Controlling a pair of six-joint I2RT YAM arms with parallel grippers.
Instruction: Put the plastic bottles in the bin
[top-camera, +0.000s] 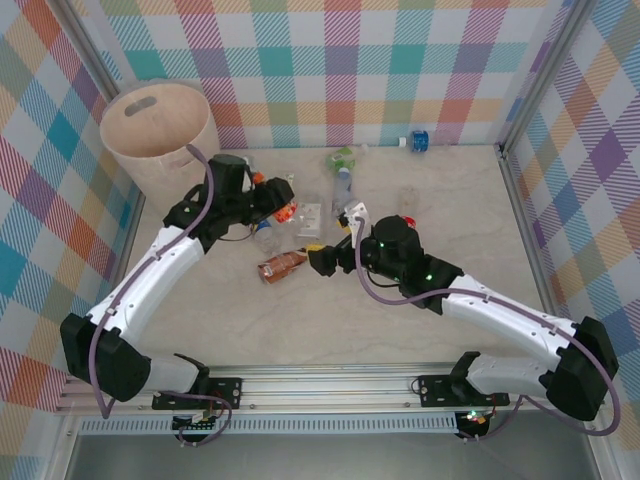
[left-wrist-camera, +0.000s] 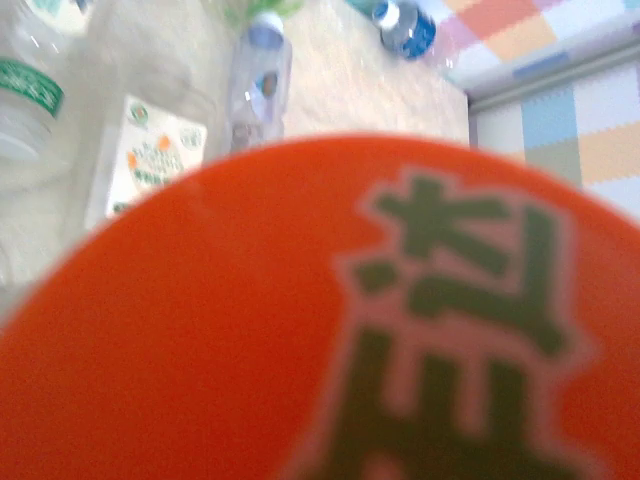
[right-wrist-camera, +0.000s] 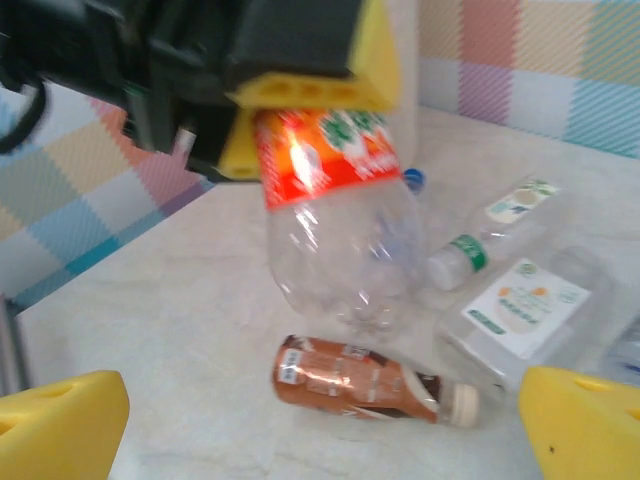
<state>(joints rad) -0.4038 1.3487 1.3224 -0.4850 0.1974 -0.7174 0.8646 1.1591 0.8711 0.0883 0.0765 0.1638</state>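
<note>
My left gripper should next move up and outward over the opening of the beige bin (top-camera: 155, 125), because the bottle it is holding is still above the table.
My left gripper (top-camera: 284, 206) is shut on a clear plastic bottle with an orange label (top-camera: 288, 212), and the bottle hangs above the table. In the right wrist view its yellow-padded fingers (right-wrist-camera: 310, 90) clamp the label end of that bottle (right-wrist-camera: 335, 230), whose orange cap (left-wrist-camera: 250, 330) sits blurred right against the left wrist lens. A brown bottle (right-wrist-camera: 365, 380) lies on the table just below it. My right gripper (right-wrist-camera: 320, 425) stands open in front of the brown bottle (top-camera: 282, 266) with nothing between its fingers. The beige bin (top-camera: 155, 125) stands at the back left.
More bottles lie mid-table: a white-labelled one (right-wrist-camera: 525, 305), a green-banded one (right-wrist-camera: 470, 250), a blue-capped one (left-wrist-camera: 260, 80) and a green one (top-camera: 342, 160). A blue-labelled bottle (top-camera: 418, 140) rests at the back wall. Checked walls enclose the table.
</note>
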